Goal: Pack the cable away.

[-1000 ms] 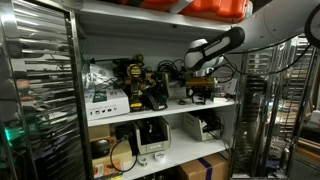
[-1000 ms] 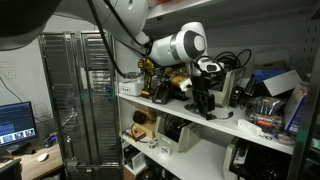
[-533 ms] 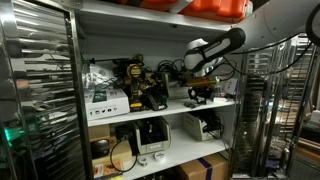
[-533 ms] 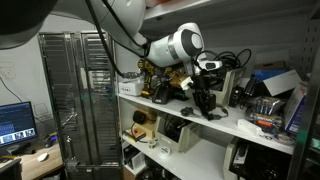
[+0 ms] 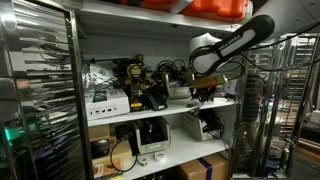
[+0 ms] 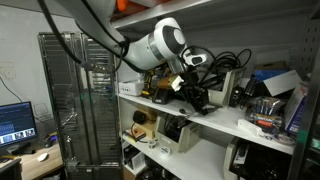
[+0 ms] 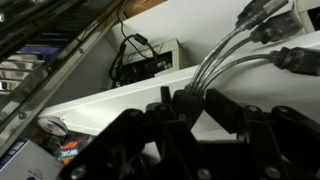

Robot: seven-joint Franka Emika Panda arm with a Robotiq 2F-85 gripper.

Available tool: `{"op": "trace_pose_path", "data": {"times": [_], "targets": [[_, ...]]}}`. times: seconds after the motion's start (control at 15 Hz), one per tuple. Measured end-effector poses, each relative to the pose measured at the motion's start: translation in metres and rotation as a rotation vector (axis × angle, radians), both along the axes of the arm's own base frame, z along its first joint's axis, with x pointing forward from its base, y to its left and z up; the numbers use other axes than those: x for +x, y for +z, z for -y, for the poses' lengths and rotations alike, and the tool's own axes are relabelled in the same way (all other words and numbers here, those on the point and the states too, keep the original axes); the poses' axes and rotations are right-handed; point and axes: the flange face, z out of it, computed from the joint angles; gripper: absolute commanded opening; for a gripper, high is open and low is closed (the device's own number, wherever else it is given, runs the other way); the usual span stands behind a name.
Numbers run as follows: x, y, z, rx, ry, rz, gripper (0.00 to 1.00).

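Observation:
I need to lift my gripper from the front of the shelf and carry the grey cable over the pale bin to let go of it there, because black cables already fill that bin.
My gripper sits at the front of the middle shelf, at its right end; it also shows in an exterior view. In the wrist view the two dark fingers are partly open, and a bundle of grey cable runs up from between their tips to dark plugs at the top right. A tangle of black cable lies on the shelf just behind the gripper. The held cable reaches down from the gripper to the front edge of the shelf.
Yellow and black power tools and a white box crowd the shelf beside the gripper. A light grey bin of black cables stands on the shelf below. A metal wire rack stands at the side. Boxes and containers fill the shelf end.
The arm's elbow has swung up and outward from the shelf. The gripper has tilted and shifted slightly along the shelf front, closing on the cable.

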Motion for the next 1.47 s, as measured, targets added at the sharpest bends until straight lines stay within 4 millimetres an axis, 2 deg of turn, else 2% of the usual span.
{"op": "trace_pose_path", "data": {"times": [0.27, 0.4, 0.6, 0.73, 0.93, 1.13, 1.27, 1.47], "targets": [[-0.037, 0.031, -0.016, -0.030, 0.084, 0.187, 0.16], [-0.050, 0.052, -0.018, -0.010, 0.086, 0.288, 0.16], [-0.057, 0.086, -0.011, 0.034, 0.056, 0.432, 0.15], [-0.053, 0.098, -0.002, 0.068, 0.018, 0.520, 0.15], [-0.030, 0.101, 0.010, 0.130, -0.049, 0.640, 0.15], [0.013, 0.090, 0.016, 0.189, -0.126, 0.735, 0.15], [0.041, 0.085, 0.014, 0.223, -0.167, 0.785, 0.15], [0.074, 0.095, 0.002, 0.260, -0.184, 0.855, 0.15]]}}
